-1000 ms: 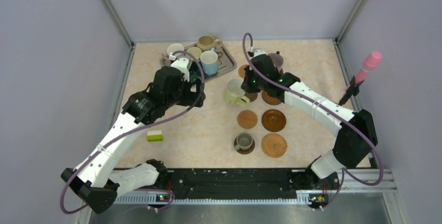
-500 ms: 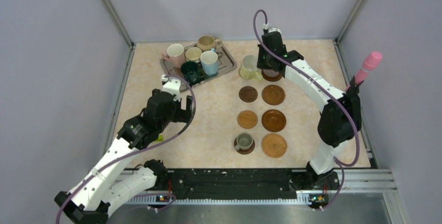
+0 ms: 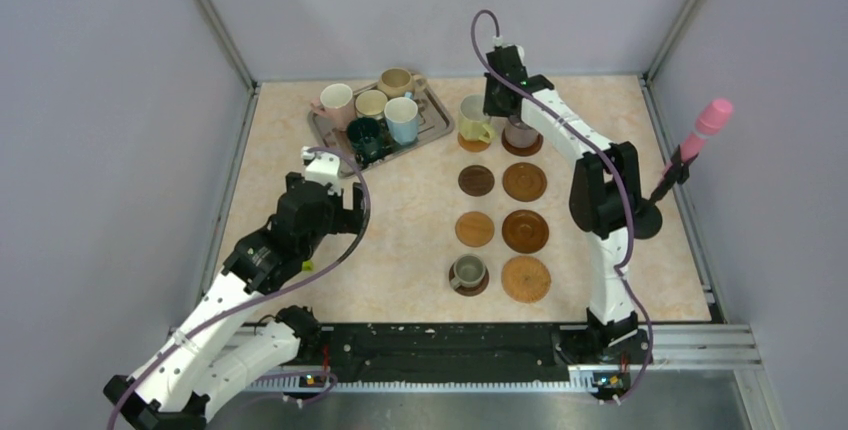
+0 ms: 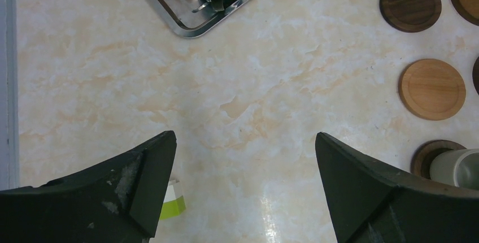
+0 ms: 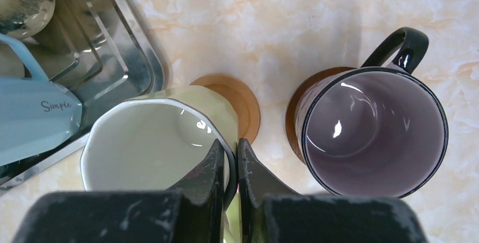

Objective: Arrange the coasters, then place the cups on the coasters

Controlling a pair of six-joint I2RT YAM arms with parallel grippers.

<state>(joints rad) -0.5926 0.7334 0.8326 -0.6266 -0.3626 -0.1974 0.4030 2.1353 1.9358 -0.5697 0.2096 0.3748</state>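
Note:
I will lower the yellow-green cup (image 3: 473, 118) with my right gripper next, onto the middle of the orange-tan coaster below. Then I will let go of the cup's rim.
My right gripper (image 5: 230, 141) is shut on the rim of the yellow-green cup (image 5: 152, 147), one finger inside and one outside. The cup (image 3: 473, 118) overlaps the left part of an orange-tan coaster (image 5: 240, 99) at the back; I cannot tell whether it rests on it. Beside it the mauve cup (image 5: 373, 130) stands on a coaster. The small grey-olive cup (image 3: 467, 272) sits on a dark coaster at the front. Several bare coasters (image 3: 524, 231) lie in two columns between them. My left gripper (image 4: 243, 135) hangs open over bare table, holding nothing.
A silver tray (image 3: 432, 130) at the back left holds several cups, among them light blue (image 3: 402, 118) and dark teal (image 3: 363, 134). A small green-and-white block (image 4: 172, 206) lies by my left finger. A pink-tipped stick (image 3: 700, 135) stands at the right wall.
The right gripper has carried the yellow-green cup from the table's middle to the back-left coaster. The left arm has pulled back from the tray toward the near side, still open.

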